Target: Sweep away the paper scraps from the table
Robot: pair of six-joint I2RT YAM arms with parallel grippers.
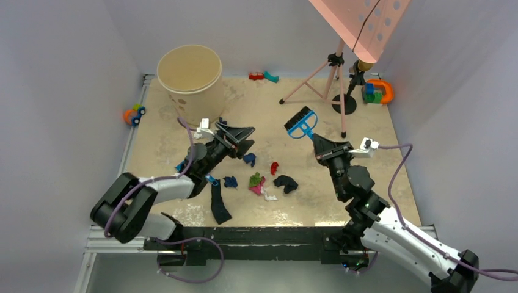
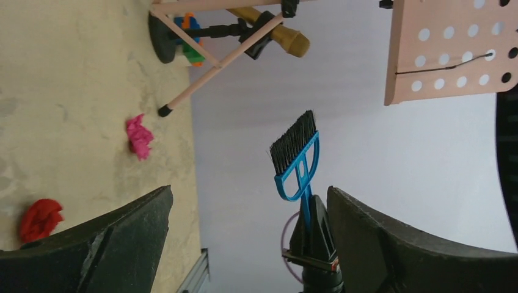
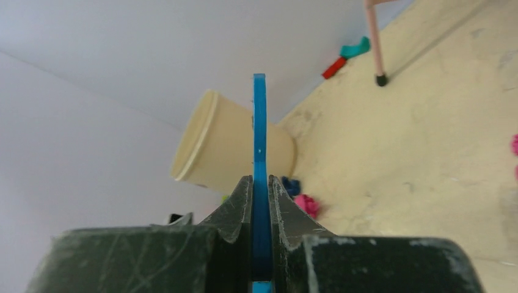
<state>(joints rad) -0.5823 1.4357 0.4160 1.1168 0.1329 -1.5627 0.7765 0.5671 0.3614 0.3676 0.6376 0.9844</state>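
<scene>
The blue dustpan's handle [image 1: 212, 180] lies below and back from my left gripper, whose fingers point sideways, so next my left gripper will draw back, tip downward and lower there.
Several paper scraps lie in the middle of the beige table [image 1: 366, 177]: a navy wad [image 1: 250, 159], a red one [image 1: 274, 167], a pink-and-green one [image 1: 256, 182], a black wad [image 1: 285, 183] and a long dark strip [image 1: 218, 204]. My left gripper [image 1: 249, 138] is open and empty, just left of the navy wad. The left wrist view [image 2: 249, 195] shows a red scrap [image 2: 40, 220] and a pink scrap [image 2: 139, 137]. My right gripper [image 1: 319, 141] is shut on the handle of the blue hand brush [image 1: 301, 124], bristles raised and pointing away. Its jaws clamp the handle [image 3: 261, 152].
A large beige bucket [image 1: 189, 76] stands at the back left. A pink music stand tripod [image 1: 333, 76] and a black mic stand base [image 1: 344, 105] are at the back right. Small toys [image 1: 133, 114] [image 1: 262, 76] [image 1: 379, 91] lie along the edges. Blue plastic [image 1: 211, 179] shows under my left arm.
</scene>
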